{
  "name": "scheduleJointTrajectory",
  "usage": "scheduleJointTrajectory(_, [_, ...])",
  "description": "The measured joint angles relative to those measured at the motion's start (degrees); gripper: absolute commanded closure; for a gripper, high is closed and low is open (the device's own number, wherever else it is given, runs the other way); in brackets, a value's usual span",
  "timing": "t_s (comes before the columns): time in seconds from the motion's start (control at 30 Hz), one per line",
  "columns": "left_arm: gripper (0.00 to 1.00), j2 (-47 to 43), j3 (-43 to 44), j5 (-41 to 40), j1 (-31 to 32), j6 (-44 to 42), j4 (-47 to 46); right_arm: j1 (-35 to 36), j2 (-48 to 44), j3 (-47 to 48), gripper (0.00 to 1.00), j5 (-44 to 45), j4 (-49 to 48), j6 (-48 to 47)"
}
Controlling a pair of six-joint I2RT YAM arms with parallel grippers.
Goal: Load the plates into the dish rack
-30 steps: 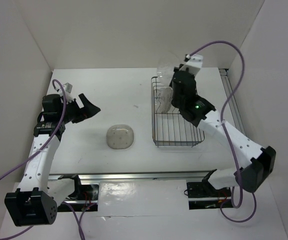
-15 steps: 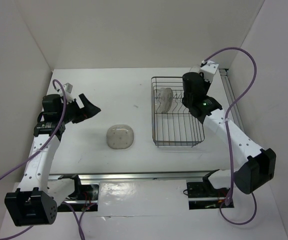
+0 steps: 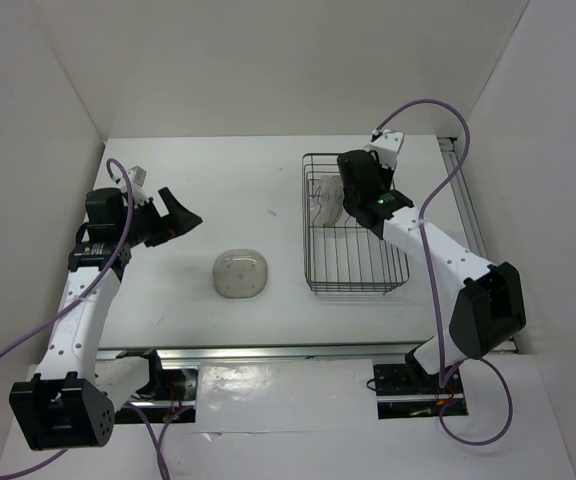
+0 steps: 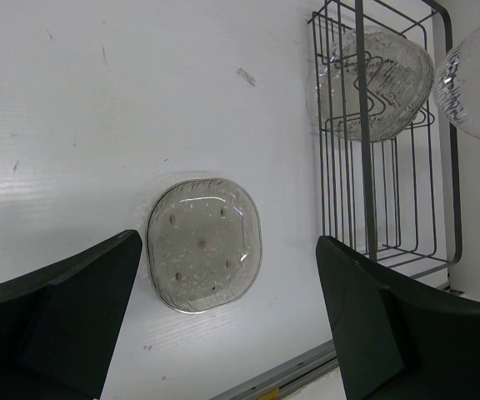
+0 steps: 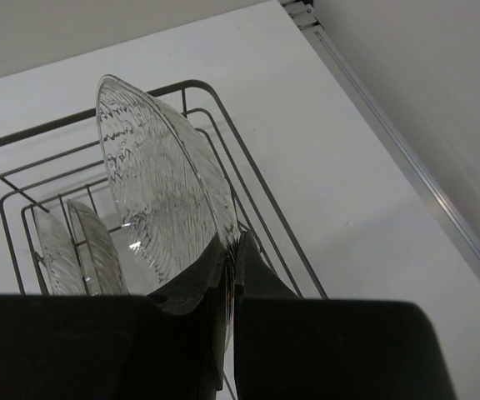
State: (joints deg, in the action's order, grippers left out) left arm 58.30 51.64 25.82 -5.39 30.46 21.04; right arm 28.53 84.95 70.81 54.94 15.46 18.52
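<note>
The clear ribbed plate is still above the rack's wires, so my right gripper should next go down and move toward the standing plates, into the space beside them.
A smoky plate (image 3: 242, 274) lies flat on the white table, left of the dish rack (image 3: 353, 289). My left gripper (image 3: 183, 218) hovers open to the plate's left; from its wrist the plate (image 4: 204, 245) shows between its spread fingers and below them. My right gripper (image 5: 233, 250) is shut on the lower rim of a clear ribbed plate (image 5: 161, 192), held on edge over the rack's far part (image 5: 223, 108). Two other clear plates (image 5: 94, 246) stand upright among the rack's wires. From above, the right wrist (image 3: 363, 185) hides the held plate.
White walls enclose the table on three sides. A metal rail (image 3: 463, 200) runs along the right edge, close to the rack. The arms' bases and purple cables sit at the near edge (image 3: 268, 352).
My right arm lowered its plate, shifting a little to the right, then back over the rack's far part. The left arm and the smoky plate have not moved.
</note>
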Motion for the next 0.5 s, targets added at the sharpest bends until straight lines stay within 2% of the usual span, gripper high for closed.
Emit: scheduleJointTrajectory(0.5, [0.00,0.00,0.00,0.39,0.00,0.00,-0.02,0.66,4.31,0.00,1.00,0.22,-0.94,0.96])
